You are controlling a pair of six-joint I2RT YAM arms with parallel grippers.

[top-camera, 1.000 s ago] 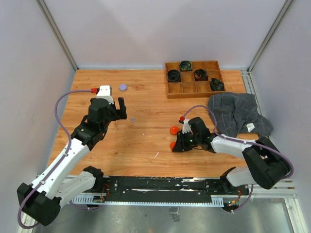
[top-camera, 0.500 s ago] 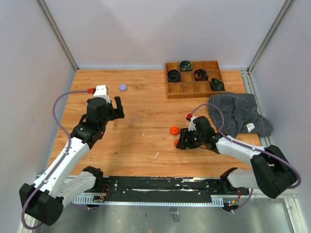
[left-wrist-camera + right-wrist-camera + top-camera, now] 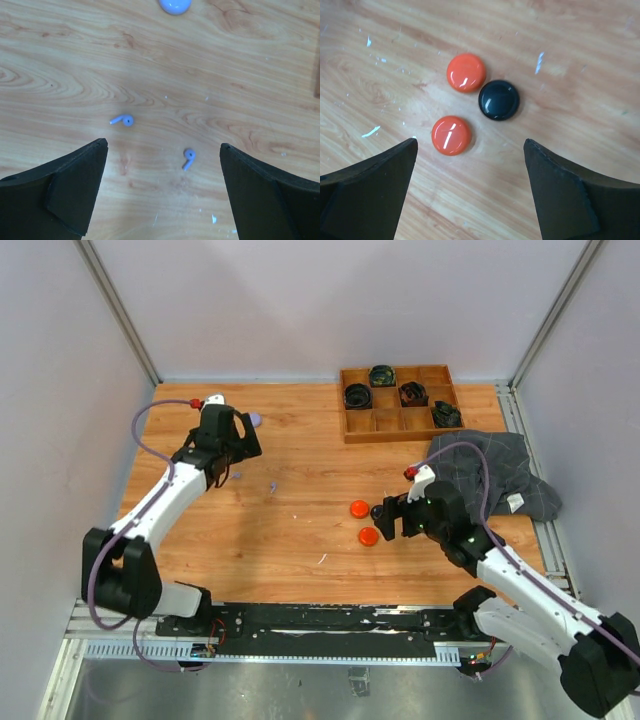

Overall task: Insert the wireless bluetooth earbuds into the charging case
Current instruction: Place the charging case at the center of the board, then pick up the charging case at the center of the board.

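Note:
My left gripper moves outward past the earbuds and down around the lilac charging case [image 3: 254, 420] [image 3: 175, 5] next, since that case lies outward and below its open fingers.
Two pale lilac earbuds [image 3: 122, 120] [image 3: 188, 158] lie on the wood in the left wrist view, one of them level with my fingertips. A round lilac charging case [image 3: 175, 5] [image 3: 254, 420] sits just beyond them. My left gripper [image 3: 162, 145] [image 3: 238, 454] hovers over them, open and holding nothing. In the right wrist view, two orange round cases [image 3: 466, 72] [image 3: 451, 135] and a black one [image 3: 499, 100] rest closed in a cluster. My right gripper [image 3: 470, 142] [image 3: 386, 519] stands open just short of them, touching none.
A wooden compartment tray [image 3: 398, 425] with dark coiled items stands at the back right. A grey checked cloth [image 3: 490, 475] lies crumpled at the right edge. Thin white slivers [image 3: 371, 131] dot the wood.
My right gripper has opened and drawn back to the right, leaving an orange case on the table. My left arm has moved toward the back, beside the lilac case.

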